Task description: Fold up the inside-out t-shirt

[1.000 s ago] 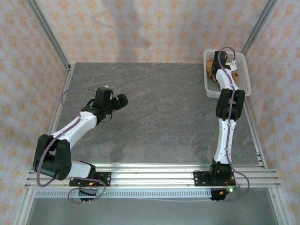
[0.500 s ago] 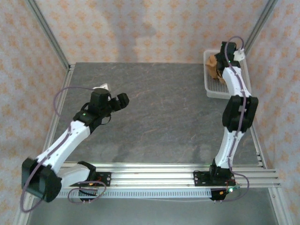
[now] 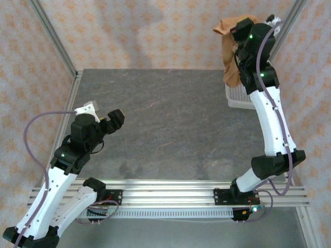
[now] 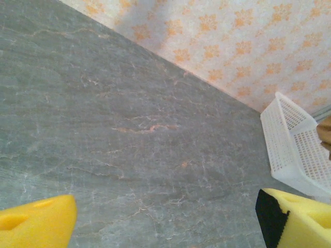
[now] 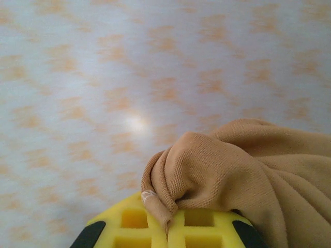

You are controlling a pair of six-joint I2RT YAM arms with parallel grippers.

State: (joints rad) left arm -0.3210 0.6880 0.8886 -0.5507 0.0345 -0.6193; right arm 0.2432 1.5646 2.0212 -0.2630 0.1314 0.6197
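The grey table's bare middle is below and back from my right gripper. Next I will swing my right gripper toward my left gripper, lower it and let go of the fold there.
The inside-out t-shirt (image 3: 229, 51) is orange-tan cloth, hanging bunched in the air at the back right, its lower part trailing down to the white basket (image 3: 236, 96). My right gripper (image 3: 239, 30) is raised high and shut on a fold of the t-shirt (image 5: 227, 170); the yellow pads (image 5: 134, 227) meet with cloth pinched in their seam. My left gripper (image 3: 103, 121) hovers over the left of the grey table (image 3: 170, 119), open, with its yellow fingertips (image 4: 36, 225) wide apart and nothing between them.
The white basket (image 4: 297, 147) stands at the table's back right corner, against the patterned wall. Metal frame posts (image 3: 54, 39) rise at the back corners. An aluminium rail (image 3: 170, 194) runs along the near edge by the arm bases.
The right gripper closed on the t-shirt in the basket and lifted it high above the basket. The left arm drew back toward the near left, staying open.
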